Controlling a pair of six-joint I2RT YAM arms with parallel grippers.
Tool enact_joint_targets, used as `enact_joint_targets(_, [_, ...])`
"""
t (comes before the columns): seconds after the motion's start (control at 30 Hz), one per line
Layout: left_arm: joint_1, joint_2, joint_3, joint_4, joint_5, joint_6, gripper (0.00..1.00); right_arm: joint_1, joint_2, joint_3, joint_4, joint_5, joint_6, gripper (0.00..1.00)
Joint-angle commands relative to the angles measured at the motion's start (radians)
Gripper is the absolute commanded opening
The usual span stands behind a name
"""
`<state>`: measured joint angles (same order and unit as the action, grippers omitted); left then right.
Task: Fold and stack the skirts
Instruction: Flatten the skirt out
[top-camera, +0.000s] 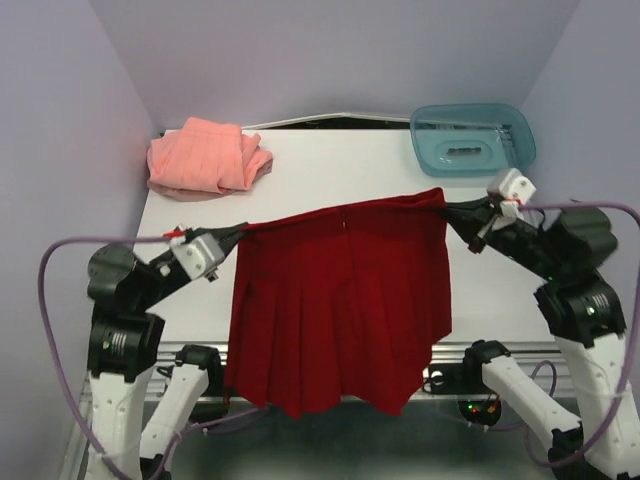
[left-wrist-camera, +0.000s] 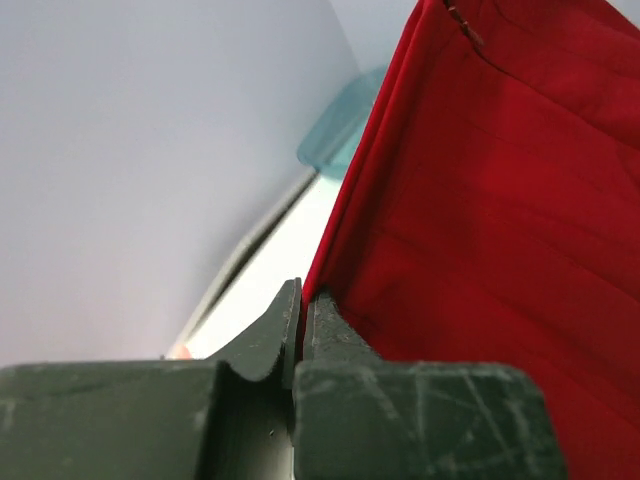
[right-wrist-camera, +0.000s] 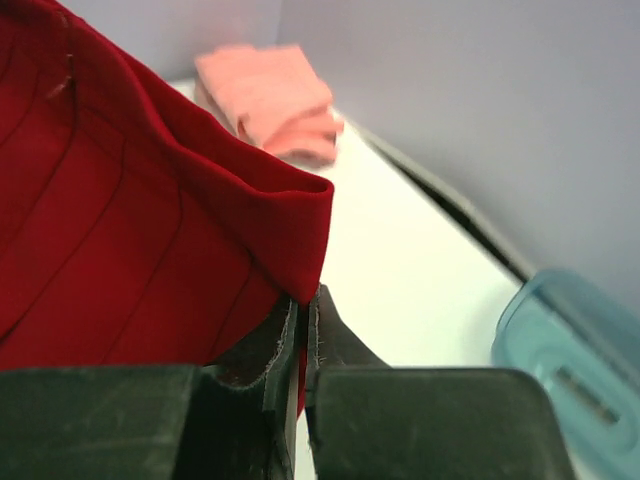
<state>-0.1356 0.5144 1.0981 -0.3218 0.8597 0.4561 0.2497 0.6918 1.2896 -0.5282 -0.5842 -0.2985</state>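
I should next move my right gripper down and outward and release the waistband corner on the bare tabletop (top-camera: 390, 182) (right-wrist-camera: 430, 318) beside the teal tray.
The deep red pleated skirt (top-camera: 340, 300) hangs stretched between both arms above the table, its hem drooping past the near edge. My left gripper (top-camera: 243, 229) is shut on the skirt's left waistband corner; in the left wrist view the red skirt (left-wrist-camera: 500, 220) rises from the pinched jaws of the left gripper (left-wrist-camera: 303, 300). My right gripper (top-camera: 447, 203) is shut on the right waistband corner, and the right wrist view shows the red skirt (right-wrist-camera: 150, 230) clamped in the right gripper (right-wrist-camera: 303, 300). The salmon-pink skirt (top-camera: 205, 158) lies folded at the table's far left corner, with the pink skirt (right-wrist-camera: 272, 100) also visible past the red cloth.
A translucent teal plastic tray (top-camera: 472, 138) sits at the far right corner of the white table (top-camera: 330, 160). The tray (right-wrist-camera: 575, 360) is close to the right gripper. Purple walls close in the back and both sides. Cables loop beside each arm.
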Motion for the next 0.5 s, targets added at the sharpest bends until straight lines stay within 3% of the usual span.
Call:
enact_joint_targets(0.0, [0.031,0.181,-0.087,0.042,-0.172,0.007,0.0,-0.033,0.127,-0.122,0.059,0.274,0.004,0.01])
enact_joint_targets(0.07, [0.028,0.272,-0.119,0.088,-0.226,-0.007,0.0,-0.033,0.217,-0.174,0.091,0.293,0.013,0.01])
enact_joint_targets(0.17, [0.019,0.494,-0.116,0.183,-0.293,-0.02,0.0,-0.033,0.472,-0.184,0.169,0.328,0.027,0.01])
enact_joint_targets(0.2, [0.013,0.629,-0.101,0.206,-0.306,-0.008,0.0,-0.033,0.633,-0.146,0.175,0.331,0.041,0.01])
enact_joint_targets(0.23, [0.005,0.697,-0.08,0.223,-0.321,-0.019,0.07,-0.033,0.717,-0.112,0.178,0.348,0.042,0.01])
enact_joint_targets(0.27, [-0.007,0.837,-0.034,0.242,-0.356,-0.022,0.28,-0.033,0.801,-0.077,0.181,0.354,0.039,0.02])
enact_joint_targets(0.3, [-0.009,0.913,0.035,0.256,-0.422,-0.052,0.41,-0.033,0.971,0.015,0.174,0.369,0.059,0.09])
enact_joint_targets(0.33, [-0.009,0.977,0.075,0.274,-0.451,-0.072,0.47,-0.033,1.047,0.066,0.177,0.398,0.062,0.18])
enact_joint_targets(0.37, [-0.007,1.048,0.129,0.274,-0.484,-0.08,0.54,-0.033,1.122,0.121,0.174,0.452,0.071,0.43])
enact_joint_targets(0.43, [0.011,1.199,0.228,0.274,-0.527,-0.111,0.63,-0.033,1.28,0.285,0.172,0.501,0.113,0.72])
enact_joint_targets(0.47, [0.025,1.228,0.309,0.276,-0.504,-0.138,0.92,-0.033,1.316,0.336,0.169,0.544,0.12,0.86])
